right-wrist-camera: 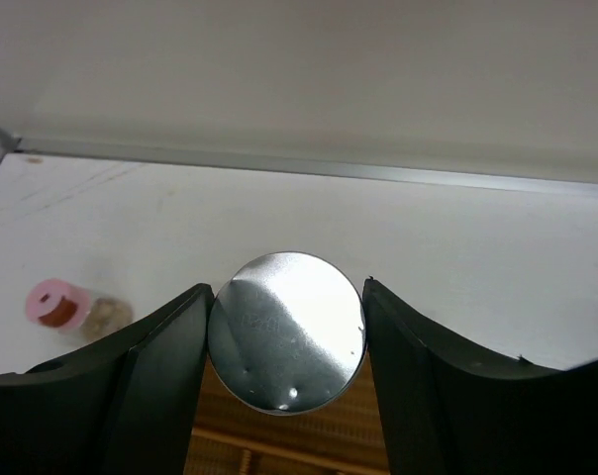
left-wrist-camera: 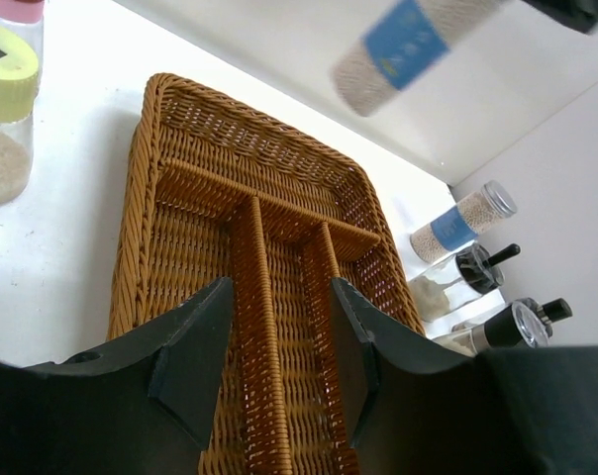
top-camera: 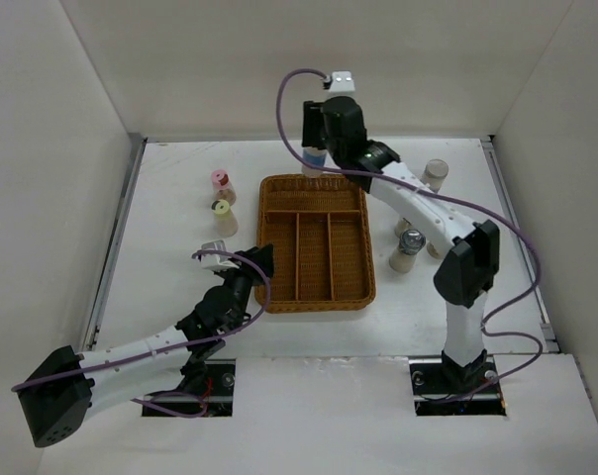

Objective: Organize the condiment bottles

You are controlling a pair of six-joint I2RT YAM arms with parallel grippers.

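The robot should next move its right gripper back and down to the far compartment's corner (top-camera: 279,198) nearest the pink-capped bottle and let go of the grey-capped bottle there, because that corner is empty.
My right gripper (top-camera: 317,150) is shut on a grey-capped bottle with a blue label (top-camera: 314,164) and holds it above the far edge of the wicker tray (top-camera: 279,297). In the right wrist view the round grey cap (right-wrist-camera: 286,332) sits between both fingers of the gripper (right-wrist-camera: 287,292). The left wrist view shows this bottle (left-wrist-camera: 408,45) in the air. My left gripper (top-camera: 262,265) is open and empty at the tray's left front (left-wrist-camera: 279,297). A pink-capped bottle (top-camera: 221,183) and a yellow-capped bottle (top-camera: 222,216) stand left of the tray.
Several bottles stand right of the tray: a beige one (top-camera: 435,174), a metal-topped one (top-camera: 411,247), and a blue-labelled one (left-wrist-camera: 462,220). The tray's compartments (left-wrist-camera: 279,247) hold nothing. White walls enclose the table on three sides.
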